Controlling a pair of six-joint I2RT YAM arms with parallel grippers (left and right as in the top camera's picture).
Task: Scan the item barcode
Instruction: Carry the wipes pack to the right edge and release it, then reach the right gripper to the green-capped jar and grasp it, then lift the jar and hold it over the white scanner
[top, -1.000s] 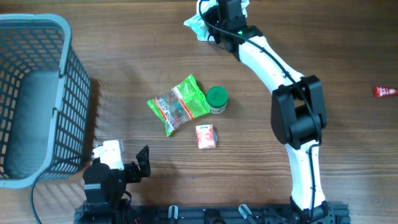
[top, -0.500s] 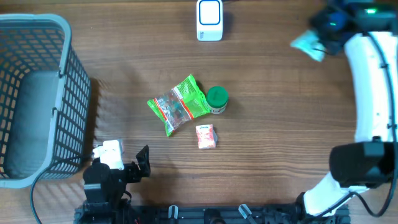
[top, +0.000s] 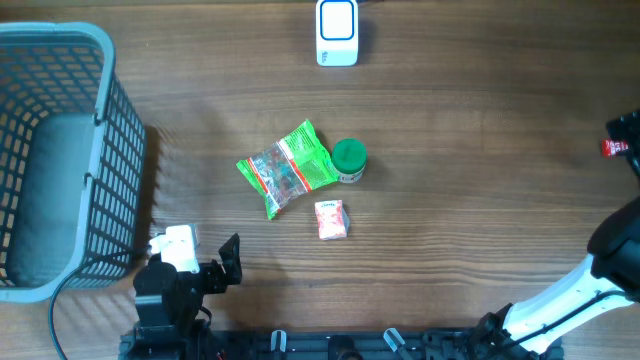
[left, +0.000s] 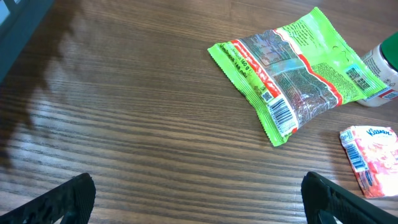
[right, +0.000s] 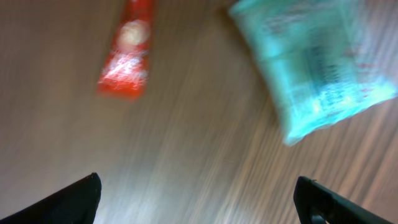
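Note:
The green-lidded jar (top: 349, 159) stands upright beside the bag, so my right gripper will next go left in the overhead view and lower, fingers astride it.
A white barcode scanner (top: 337, 33) stands at the table's far edge. A teal packet (right: 317, 59) lies blurred on the wood in the right wrist view, beside a red sachet (right: 127, 59). My right gripper (right: 199, 199) is open above them, nothing between its fingers. Its arm (top: 612, 250) reaches off the overhead view's right edge, where the teal packet is out of view. In the middle lie a green snack bag (left: 295, 74), a green-lidded jar (top: 349, 159) and a pink tissue pack (left: 370, 158). My left gripper (left: 199, 199) is open, short of the bag.
A grey-blue wire basket (top: 60, 150) fills the left side. The red sachet (top: 617, 148) shows at the right edge of the overhead view. My left arm (top: 175, 285) sits at the near edge, by the basket's corner.
My right arm swung from the scanner to the far right with the teal packet, then its jaws opened and the packet lies free. The left arm has not moved.

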